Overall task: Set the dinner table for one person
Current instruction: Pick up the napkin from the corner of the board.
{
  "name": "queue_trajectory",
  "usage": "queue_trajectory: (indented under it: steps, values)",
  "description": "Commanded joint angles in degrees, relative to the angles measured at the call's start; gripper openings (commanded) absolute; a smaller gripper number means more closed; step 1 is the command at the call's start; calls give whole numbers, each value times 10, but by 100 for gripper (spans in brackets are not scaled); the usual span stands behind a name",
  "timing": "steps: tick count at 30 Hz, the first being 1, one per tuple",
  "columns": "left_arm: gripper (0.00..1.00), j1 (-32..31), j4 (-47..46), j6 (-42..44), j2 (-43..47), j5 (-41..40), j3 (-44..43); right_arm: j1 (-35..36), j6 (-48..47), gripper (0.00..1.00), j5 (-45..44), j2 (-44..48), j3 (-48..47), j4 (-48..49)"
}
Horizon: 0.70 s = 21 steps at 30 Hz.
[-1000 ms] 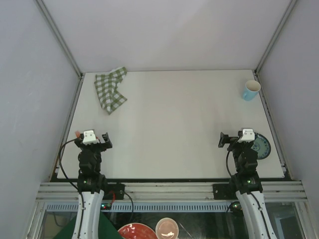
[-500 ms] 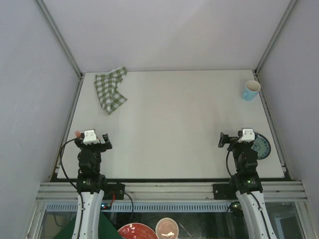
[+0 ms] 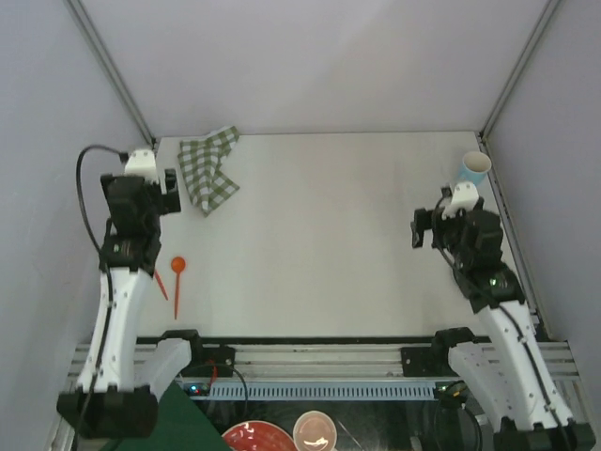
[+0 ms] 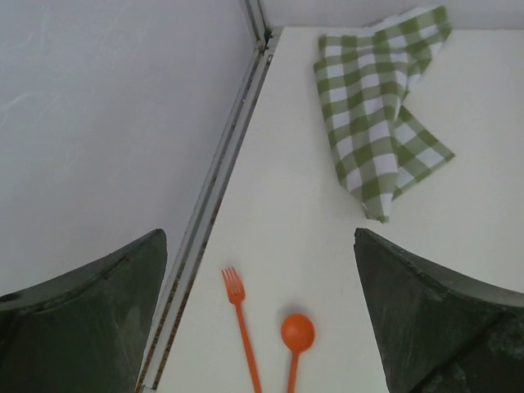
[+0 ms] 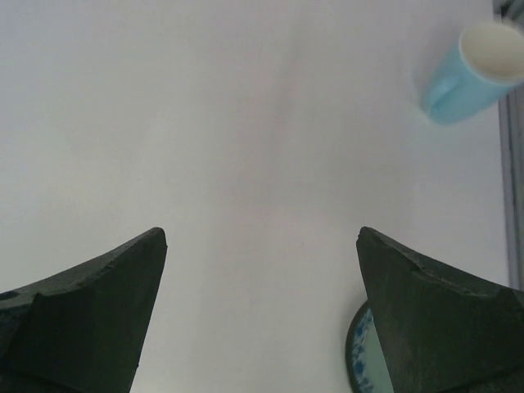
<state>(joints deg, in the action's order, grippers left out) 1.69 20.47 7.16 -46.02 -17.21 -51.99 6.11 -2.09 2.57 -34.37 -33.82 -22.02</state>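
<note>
The checked cloth's folds bunch narrowly together at its middle, so my left gripper will move toward the right in the top view and down onto the cloth's middle.
The dinner table point(image 3: 319, 216) is a large off-white top with a metal frame edge. An orange spoon point(image 3: 177, 272) and an orange fork point(image 3: 161, 282) lie side by side near its left edge; both show in the left wrist view, fork point(image 4: 240, 327) and spoon point(image 4: 296, 334). A green-and-white checked cloth point(image 3: 208, 169) lies crumpled at the far left. A light blue cup point(image 3: 473, 170) stands at the far right. A blue-rimmed plate point(image 5: 360, 360) shows in part in the right wrist view. My left gripper point(image 3: 141, 185) is open and empty above the left edge. My right gripper point(image 3: 449, 218) is open and empty near the cup.
Grey enclosure walls and metal rails point(image 4: 214, 188) border the table on the left, right and back. A red bowl point(image 3: 254, 437) and a paler bowl point(image 3: 315, 430) sit below the front rail, off the table.
Both arms have lifted from the near edge and reached forward. The left one now hangs beside the cloth, uncovering the fork and spoon. The right one now hides the plate from above.
</note>
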Motion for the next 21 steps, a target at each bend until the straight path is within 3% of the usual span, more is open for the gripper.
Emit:
queue_trajectory:
  steps: [1, 5, 7, 10, 15, 21]
  values:
    - [100, 1, 103, 40, -176, -37, -131, 61, -73, 100, -18, -142, -209, -158]
    - [100, 0, 130, 78, -278, 39, -213, 102, -123, 100, 6, -246, -357, -277]
    - [100, -1, 135, 77, -322, 42, -253, 93, -120, 100, 67, -257, -392, -278]
    - [100, 0, 164, 86, -385, 71, -320, 104, -125, 100, 82, -267, -426, -275]
    - [100, -11, 215, 74, -487, 76, -427, 147, -135, 100, 25, -345, -520, -352]
    - [100, -34, 254, 71, -592, 56, -494, 132, -126, 100, 7, -366, -510, -335]
